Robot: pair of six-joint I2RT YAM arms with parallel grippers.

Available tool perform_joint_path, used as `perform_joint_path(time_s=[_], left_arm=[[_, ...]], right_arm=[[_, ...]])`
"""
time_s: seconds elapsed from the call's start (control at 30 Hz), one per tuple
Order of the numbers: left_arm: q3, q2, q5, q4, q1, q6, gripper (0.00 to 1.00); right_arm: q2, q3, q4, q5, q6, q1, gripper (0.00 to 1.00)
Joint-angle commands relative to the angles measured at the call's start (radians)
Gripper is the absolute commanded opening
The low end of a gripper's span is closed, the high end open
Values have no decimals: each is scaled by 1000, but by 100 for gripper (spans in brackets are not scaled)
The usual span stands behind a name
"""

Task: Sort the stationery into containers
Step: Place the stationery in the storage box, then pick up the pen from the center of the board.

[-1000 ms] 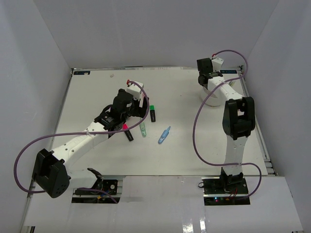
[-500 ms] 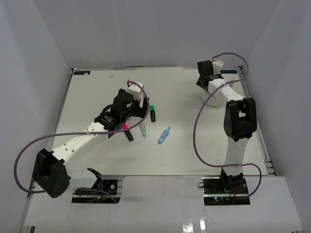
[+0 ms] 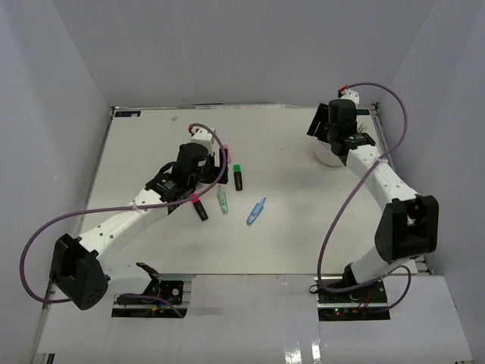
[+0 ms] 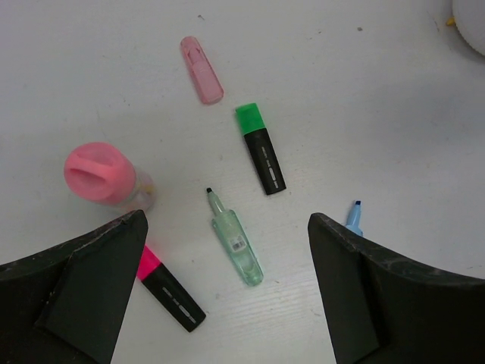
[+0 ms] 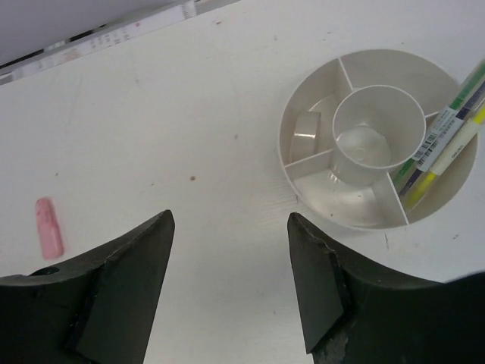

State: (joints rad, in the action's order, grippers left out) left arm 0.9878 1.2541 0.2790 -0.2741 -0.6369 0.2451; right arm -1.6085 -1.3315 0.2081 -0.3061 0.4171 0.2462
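Observation:
The left gripper comes back and down onto the black body of the pink-capped highlighter (image 3: 200,210) (image 4: 168,288) next, turning as it goes, because the highlighter's body lies at an angle to its fingers.
My left gripper (image 4: 226,218) is open above the table, over a translucent green pen (image 4: 236,239). Around it lie a green-capped highlighter (image 4: 260,148), a pink-capped highlighter (image 4: 168,288), an upright clear container with a pink lid (image 4: 98,174), a pink eraser (image 4: 201,58) and a blue pen (image 4: 354,218). My right gripper (image 5: 229,215) is open and empty, just left of the round white tub (image 5: 303,193). The tub holds a tape ring (image 5: 307,135) in its left compartment and yellow-green pens (image 5: 443,136) in its right one. From above, the left gripper (image 3: 216,159) is mid-table and the right gripper (image 3: 318,127) is at the back right.
The tub (image 3: 327,157) sits near the back right corner, partly under my right arm. The green highlighter (image 3: 238,176), green pen (image 3: 223,201) and blue pen (image 3: 256,210) lie mid-table. White walls enclose the table on three sides.
My right arm has swung its elbow out to the right and forward, and its wrist has shifted slightly right over the tub. My left wrist has edged slightly to the left.

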Motion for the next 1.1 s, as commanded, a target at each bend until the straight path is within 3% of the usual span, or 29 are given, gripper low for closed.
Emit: perform_joint_path(time_s=[0.0, 0.13, 0.23, 0.5, 0.73, 1.07], left_arm=[[57, -76, 60, -143, 0, 207, 98], [7, -151, 92, -296, 0, 387, 98], [-96, -205, 124, -313, 0, 494, 98], [-279, -167, 186, -321, 0, 752, 98], [-317, -62, 215, -257, 0, 832, 97], [-299, 68, 253, -189, -1, 892, 80]], right_arm=[[131, 84, -67, 143, -72, -1, 68], [309, 317, -159, 217, -87, -1, 73], [404, 449, -196, 257, -81, -2, 82], [559, 666, -240, 274, -87, -2, 91], [654, 814, -332, 265, -113, -4, 94], [687, 884, -389, 295, -115, -5, 94]])
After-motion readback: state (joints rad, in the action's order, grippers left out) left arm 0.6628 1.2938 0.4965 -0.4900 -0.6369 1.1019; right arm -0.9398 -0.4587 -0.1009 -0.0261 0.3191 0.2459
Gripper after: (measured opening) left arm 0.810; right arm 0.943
